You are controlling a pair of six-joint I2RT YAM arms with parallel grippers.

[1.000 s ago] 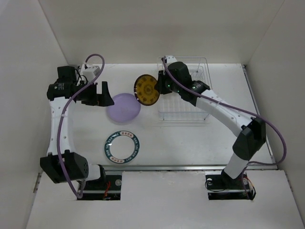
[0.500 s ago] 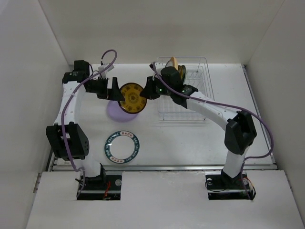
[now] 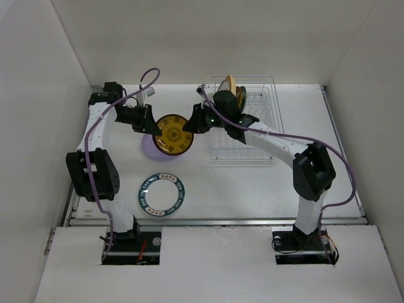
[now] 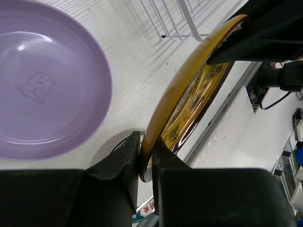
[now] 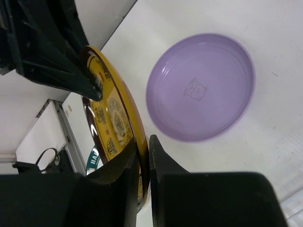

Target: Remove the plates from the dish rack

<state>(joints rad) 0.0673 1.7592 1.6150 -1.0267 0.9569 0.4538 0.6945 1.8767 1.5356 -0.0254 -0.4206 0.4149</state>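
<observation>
The patterned plate (image 3: 173,134) goes to bare tabletop beside the lavender plate next, below my left gripper, to its left in the top view. My left gripper then lowers and releases it.
A yellow-and-brown patterned plate (image 3: 173,134) hangs on edge above the table, left of the dish rack (image 3: 249,136). My left gripper (image 3: 153,124) is shut on its left rim, and the left wrist view shows that rim (image 4: 189,85) pinched between the jaws. My right gripper (image 3: 194,124) is shut on the opposite rim of the same plate (image 5: 111,123). Under it lies the lavender plate (image 3: 150,148), flat on the table. Nearer the arms' bases, a white plate with a teal rim (image 3: 162,194) also lies flat. Another plate (image 3: 231,84) stands in the rack's back left corner.
The wire rack's corner (image 4: 170,19) is close to the held plate. White walls close in the table on the left, back and right. A metal rail (image 3: 214,221) runs along the near edge. Purple cables loop above both arms.
The right gripper carried the yellow-and-brown plate left, away from the rack and over the lavender plate. The left arm swung right to meet it, and its jaws closed on the plate's rim.
</observation>
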